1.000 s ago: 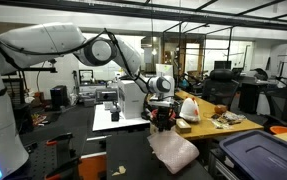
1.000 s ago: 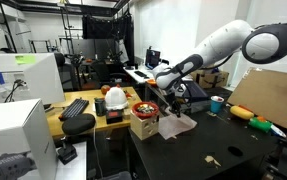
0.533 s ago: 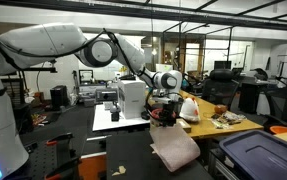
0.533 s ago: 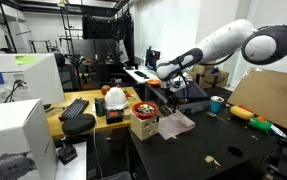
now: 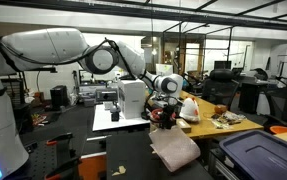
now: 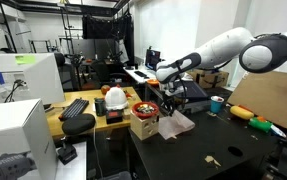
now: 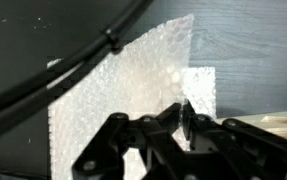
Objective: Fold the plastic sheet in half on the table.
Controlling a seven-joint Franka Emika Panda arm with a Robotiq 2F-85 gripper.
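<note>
That part of the lower layer is still uncovered. My gripper will next move outward toward the small box and release the sheet's pinched edge over the lower layer's outer border [image 7: 212, 92].
The plastic sheet [image 7: 123, 85] is pale, bubbly and translucent and lies on the black table [image 7: 253, 50]. One corner is doubled over as a brighter patch. In the wrist view my gripper [image 7: 186, 118] is shut, with a thin edge of the sheet pinched between its fingertips. In both exterior views the gripper [image 5: 163, 110] [image 6: 170, 103] hangs just above the table's far edge. From it the sheet [image 5: 175, 150] [image 6: 176, 124] slopes down onto the table [image 5: 133, 160] [image 6: 218, 145].
A blue lidded bin [image 5: 258, 155] stands near the sheet. A cluttered tan desk [image 5: 223, 122] and a small white table [image 5: 115, 118] lie behind. A small box [image 6: 143, 126] sits beside the sheet. A teal cup [image 6: 215, 103], a yellow item [image 6: 241, 112] and a cardboard panel [image 6: 268, 95] are further along.
The gripper has moved a little sideways, staying shut, and has drawn the held edge of the sheet along with it. The bunched sheet now hangs flatter.
</note>
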